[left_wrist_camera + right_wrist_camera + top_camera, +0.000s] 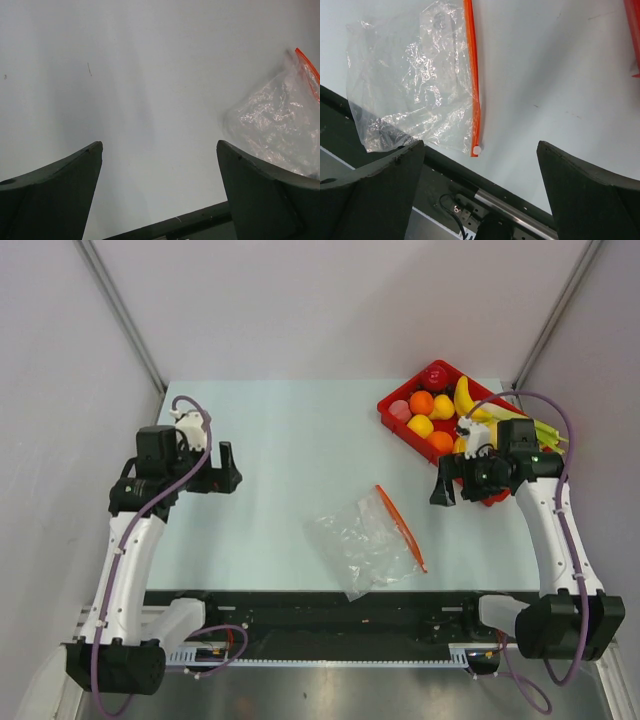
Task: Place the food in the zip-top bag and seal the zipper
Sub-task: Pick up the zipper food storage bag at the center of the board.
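The right gripper will next go down to the left in the top view, to the middle of the flat bag's orange-red zipper (pixel 401 525) (pixel 472 57), and close.
The clear crinkly zip-top bag (pixel 362 542) lies flat and empty near the table's front edge; it also shows in the left wrist view (pixel 280 125) and the right wrist view (pixel 415 80). Its orange-red zipper (pixel 400 527) runs along the right side, with a white slider at its near end (pixel 477 149). The food (pixel 430 415), several orange, yellow and red toy fruits, sits in the red tray (pixel 398 420) at the back right. My left gripper (pixel 229 472) is open and empty, left of the bag. My right gripper (pixel 442 483) is open and empty, between bag and tray.
Yellow bananas (pixel 465 397) and a green item lie in the tray beside the fruits. A black rail (pixel 330 605) runs along the table's front edge, just below the bag. Grey walls close in the table at back and sides.
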Available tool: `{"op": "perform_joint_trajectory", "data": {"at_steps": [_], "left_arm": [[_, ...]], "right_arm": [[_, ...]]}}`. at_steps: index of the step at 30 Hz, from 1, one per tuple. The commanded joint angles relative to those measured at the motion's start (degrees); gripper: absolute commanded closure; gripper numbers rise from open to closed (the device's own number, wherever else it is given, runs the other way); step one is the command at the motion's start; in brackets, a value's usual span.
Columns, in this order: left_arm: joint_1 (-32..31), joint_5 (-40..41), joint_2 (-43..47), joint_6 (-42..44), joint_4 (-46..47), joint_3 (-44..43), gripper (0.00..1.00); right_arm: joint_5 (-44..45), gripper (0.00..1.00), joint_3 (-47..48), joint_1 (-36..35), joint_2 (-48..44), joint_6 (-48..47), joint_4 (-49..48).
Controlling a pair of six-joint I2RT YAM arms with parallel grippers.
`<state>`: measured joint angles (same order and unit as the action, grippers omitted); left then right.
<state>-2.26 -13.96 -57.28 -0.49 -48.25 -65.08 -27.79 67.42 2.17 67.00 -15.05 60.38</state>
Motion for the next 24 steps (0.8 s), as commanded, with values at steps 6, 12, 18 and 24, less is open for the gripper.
{"op": "perform_joint_trajectory", "data": {"at_steps": [6,12,18,24], "left_arm": [[-0.2,0.5,4.1,-4.1,4.1,-0.4,0.0],[-0.2,-4.8,7.4,-3.8,9.5,2.9,0.0],[-0.2,-9.5,9.7,-3.2,13.2,5.8,0.0],[-0.2,-10.4,9.1,-3.0,14.1,5.9,0.0]], "right_arm": [[3.5,0.0,0.8,-5.9,8.9,-4.2,-1.7],[2.5,0.08,0.7,-9.0,18.8,-4.6,-1.5],[-0.7,0.2,0.3,-11.8,28.3,-2.7,-5.2],[-2.8,0.29,1.4,-13.4,36.5,-2.4,-8.4]]}}
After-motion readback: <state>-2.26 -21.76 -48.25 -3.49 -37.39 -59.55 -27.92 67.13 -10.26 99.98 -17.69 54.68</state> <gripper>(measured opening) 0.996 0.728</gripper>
